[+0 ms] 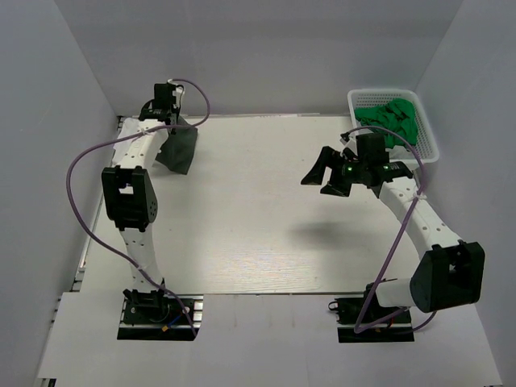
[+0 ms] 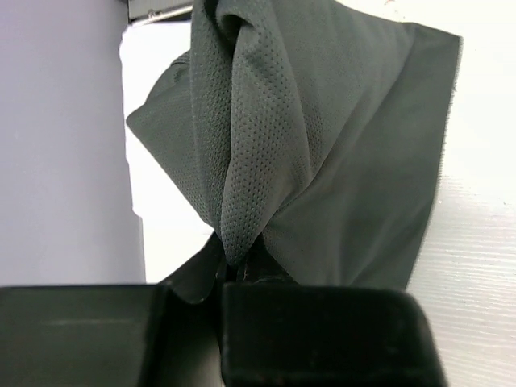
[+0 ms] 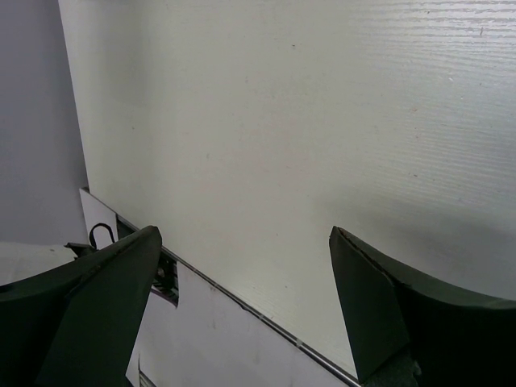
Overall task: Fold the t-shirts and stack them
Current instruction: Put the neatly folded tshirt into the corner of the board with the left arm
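I will move my left gripper toward the side next, to the left in the top view, over the white cloth, because the cloth still shows bare beside the t-shirt.
A dark olive-grey t-shirt (image 1: 181,151) hangs bunched at the far left of the table, near the back wall. My left gripper (image 1: 171,121) is shut on a gathered fold at its top. In the left wrist view the t-shirt (image 2: 322,145) fans out from the pinch between the shut jaws of the left gripper (image 2: 226,278), and its lower part is hidden behind the gripper. My right gripper (image 1: 323,180) hovers above the right middle of the table, open and holding nothing. The right wrist view shows only bare table between the wide-set jaws of the right gripper (image 3: 242,234).
A white mesh basket (image 1: 429,143) holding green cloth (image 1: 395,121) stands at the back right corner, just behind the right arm. Grey walls close in on the left, back and right. The white table (image 1: 258,234) ends at a metal-trimmed near edge (image 3: 242,306).
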Motion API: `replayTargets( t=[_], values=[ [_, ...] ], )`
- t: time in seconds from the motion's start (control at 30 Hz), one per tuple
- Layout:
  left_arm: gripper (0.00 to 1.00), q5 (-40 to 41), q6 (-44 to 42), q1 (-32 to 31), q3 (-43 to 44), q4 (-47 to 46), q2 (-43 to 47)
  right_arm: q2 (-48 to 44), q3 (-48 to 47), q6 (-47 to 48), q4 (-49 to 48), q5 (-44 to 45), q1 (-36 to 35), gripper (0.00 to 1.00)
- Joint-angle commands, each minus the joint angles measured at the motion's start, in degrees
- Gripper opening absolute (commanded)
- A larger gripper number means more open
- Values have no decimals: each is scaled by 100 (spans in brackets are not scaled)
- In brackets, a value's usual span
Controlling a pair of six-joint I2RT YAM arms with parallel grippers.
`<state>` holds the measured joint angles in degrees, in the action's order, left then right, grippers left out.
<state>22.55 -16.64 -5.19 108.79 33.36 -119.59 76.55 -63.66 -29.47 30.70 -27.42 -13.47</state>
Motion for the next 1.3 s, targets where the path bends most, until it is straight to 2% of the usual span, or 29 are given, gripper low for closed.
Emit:
replayTargets(
  t=[0.0, 0.3, 0.5, 0.6, 0.93, 1.27],
  values=[
    [0, -549, -252, 193, 327, -137, 322, 44, -235, -15, -3, -141, 12, 91],
    [0, -1409, -365, 580, 327, -138, 656, 167, -410, -76, 15, -194, -6, 91],
    [0, -2402, -471, 809, 748, 152, 656, 158, -481, -103, -3, -97, 11, 91],
    [0, -2614, -471, 871, 1012, 354, 656, 263, -525, -129, 6, -167, 3, 91],
    [0, -2492, -471, 1108, 564, 232, 823, 281, -569, -164, 32, -132, 3, 91],
    [0, -2694, -524, 1635, 905, 126, 121, 658, -902, -103, 182, -123, 3, 91]
  ],
)
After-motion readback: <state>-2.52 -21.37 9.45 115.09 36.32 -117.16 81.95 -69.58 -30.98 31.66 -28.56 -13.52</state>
